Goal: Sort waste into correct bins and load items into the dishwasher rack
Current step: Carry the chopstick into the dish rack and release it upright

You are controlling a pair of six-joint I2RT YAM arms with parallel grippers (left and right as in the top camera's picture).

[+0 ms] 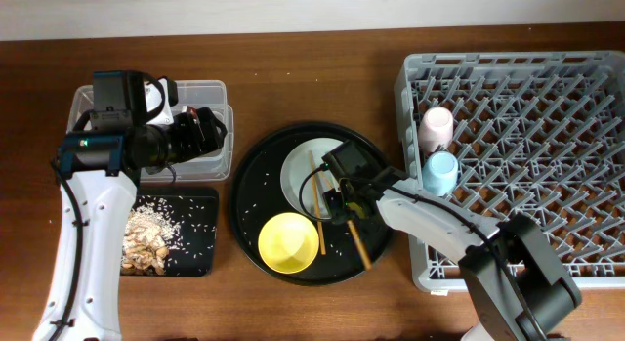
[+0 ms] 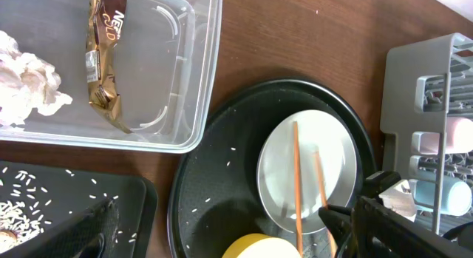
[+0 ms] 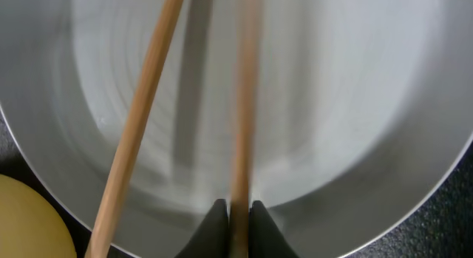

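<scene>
My right gripper goes up over the rack's side next, outward past the cups and down to release the chopstick on the pegs beyond, which stand empty.
My right gripper [image 3: 236,211] is shut on one wooden chopstick [image 3: 244,103] over the pale round plate [image 1: 296,173]. The other chopstick [image 3: 140,117] lies loose across the plate. The yellow bowl [image 1: 289,241] sits beside the plate. My left gripper [image 1: 211,128] hovers open and empty over the clear tub [image 2: 199,103]. The tub holds the crumpled tissue [image 2: 26,80] and the brown-gold wrapper [image 2: 103,58]. The food scraps [image 1: 146,241] lie in the shallow black tray [image 1: 198,234]. The pink cup [image 1: 437,126] and the blue cup [image 1: 441,172] stand in the grey rack [image 1: 547,67].
Plate and bowl sit on a large round black tray [image 1: 249,199] sprinkled with rice grains. The rack's wall stands close to the right of that tray. The clear tub and the shallow black tray are at the left, one behind the other.
</scene>
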